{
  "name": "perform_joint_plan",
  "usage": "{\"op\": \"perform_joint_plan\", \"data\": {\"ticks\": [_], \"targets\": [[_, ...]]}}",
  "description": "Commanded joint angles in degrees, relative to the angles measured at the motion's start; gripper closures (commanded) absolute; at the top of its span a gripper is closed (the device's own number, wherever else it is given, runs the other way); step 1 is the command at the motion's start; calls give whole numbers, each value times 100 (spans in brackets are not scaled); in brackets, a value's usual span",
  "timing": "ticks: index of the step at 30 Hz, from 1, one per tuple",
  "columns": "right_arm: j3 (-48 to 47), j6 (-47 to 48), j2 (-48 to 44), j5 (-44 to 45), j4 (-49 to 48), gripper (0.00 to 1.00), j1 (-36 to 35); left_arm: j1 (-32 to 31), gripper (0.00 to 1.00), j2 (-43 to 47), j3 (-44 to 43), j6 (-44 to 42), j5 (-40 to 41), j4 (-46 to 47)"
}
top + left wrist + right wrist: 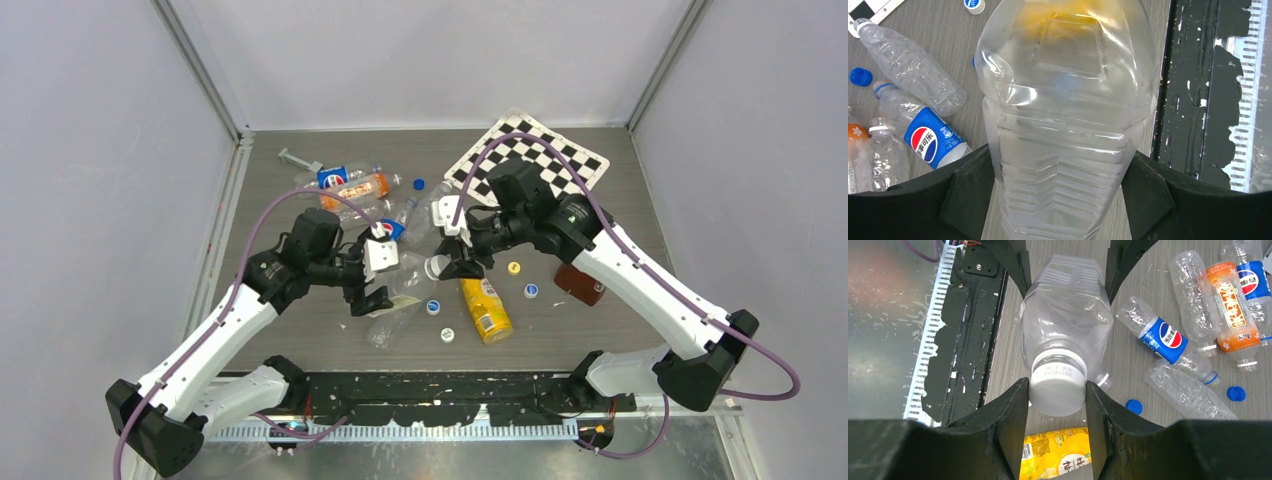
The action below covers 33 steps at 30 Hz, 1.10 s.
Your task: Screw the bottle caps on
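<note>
I will turn my right gripper around the bottle's neck with the white cap (437,265) (1057,380) and then let go of the cap, because there is still a gap between the cap and the ring on the bottle's neck.
A wide squarish clear bottle (1063,100) hangs tilted above the table between my two grippers, neck end up. My left gripper (1058,200) is shut on its ribbed base end; in the top view this gripper (372,278) is left of centre. A white cap (1057,380) sits on the bottle's neck. My right gripper (1056,390) is shut on that cap, one finger on each side; in the top view it (452,265) is at centre. Loose caps lie on the table: blue ones (1133,406) (1236,393), a yellow one (513,267), blue-and-white ones (531,291) (433,306).
A yellow bottle (485,308) lies under the right gripper. Pepsi bottles (1168,340), an orange-labelled bottle (1233,310) and slim clear bottles (1188,390) (908,65) lie at the back left. A checkerboard (530,160) is at the back right, a brown object (580,285) to the right.
</note>
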<state>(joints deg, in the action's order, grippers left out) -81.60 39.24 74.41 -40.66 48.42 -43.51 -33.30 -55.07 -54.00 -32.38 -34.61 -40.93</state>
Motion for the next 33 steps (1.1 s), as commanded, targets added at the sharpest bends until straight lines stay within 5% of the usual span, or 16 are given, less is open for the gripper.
{"op": "perform_joint_plan", "data": {"ticks": [1,22,33], "targets": [[-30,114,-14,-295,-178,84,-70,-45,100,28,-77,24,-203,330],[51,366,297,-267,-13,84,-71,-45,100,315,102,-83,-815,583],[157,-743,404,-175,-669,84,-70,-45,100,754,587,315,-417,1654]]}}
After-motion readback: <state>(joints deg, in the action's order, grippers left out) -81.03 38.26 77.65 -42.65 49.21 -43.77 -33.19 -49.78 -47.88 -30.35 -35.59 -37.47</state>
